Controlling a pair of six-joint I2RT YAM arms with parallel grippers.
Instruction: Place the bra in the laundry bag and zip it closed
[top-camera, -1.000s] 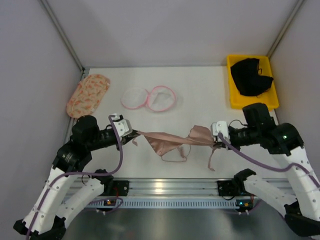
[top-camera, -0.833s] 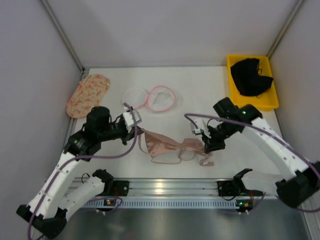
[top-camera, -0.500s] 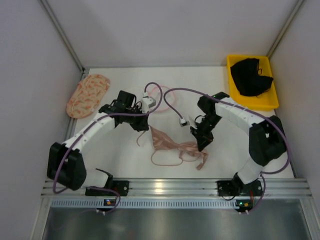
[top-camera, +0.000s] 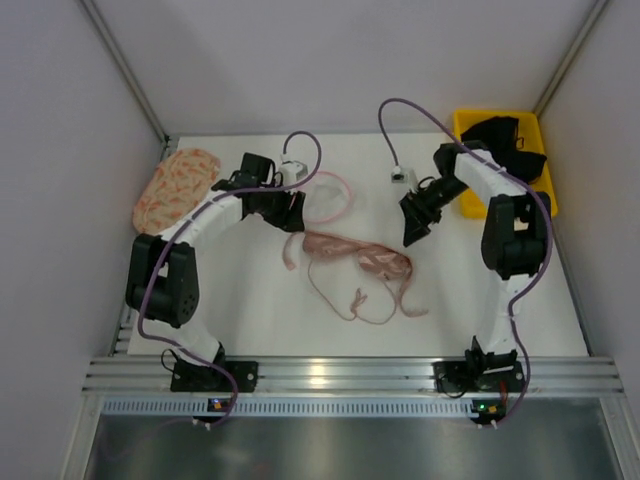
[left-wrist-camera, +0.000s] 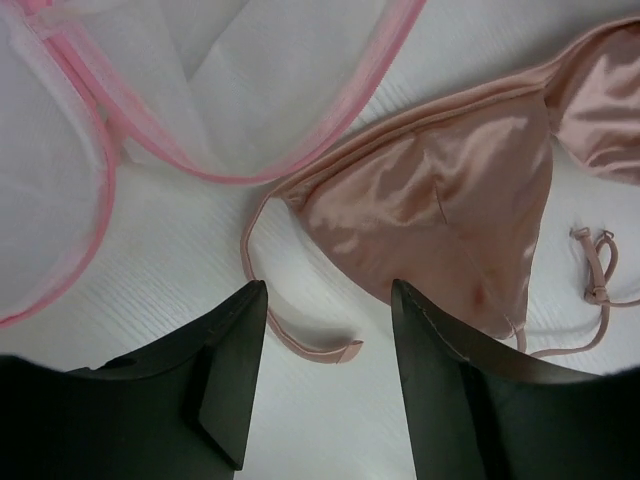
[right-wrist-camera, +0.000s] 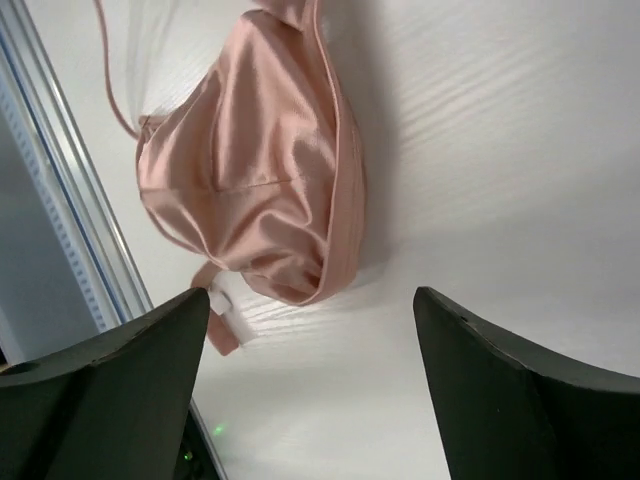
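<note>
The bra's band end (right-wrist-camera: 221, 336) is below and back from my right gripper and trails clear of the cup. I should move my right gripper back and down onto that end next.
The pale pink bra (top-camera: 352, 255) lies loose on the white table, its thin straps (top-camera: 372, 305) trailing toward the front. The laundry bag (top-camera: 335, 193), white mesh with a pink zip rim, lies open just behind the bra, partly hidden by my left arm. My left gripper (top-camera: 291, 215) hangs open over the bra's left end, beside the bag. In the left wrist view the gripper (left-wrist-camera: 328, 290) frames one strap end, with a bra cup (left-wrist-camera: 450, 200) and the bag rim (left-wrist-camera: 250, 172) beyond. My right gripper (top-camera: 411, 230) is open near the bra's right end. Its wrist view shows the gripper (right-wrist-camera: 312, 296) empty and the other cup (right-wrist-camera: 255, 175) ahead.
A peach patterned oval fabric piece (top-camera: 175, 188) lies at the back left. A yellow bin (top-camera: 462, 120) holding a black garment (top-camera: 508, 140) stands at the back right, right behind my right arm. White walls enclose the table; a metal rail (top-camera: 320, 375) runs along the front.
Both arms carried the stretched bra back toward the bag, then both grippers opened and let go. The bra now rests on the table.
</note>
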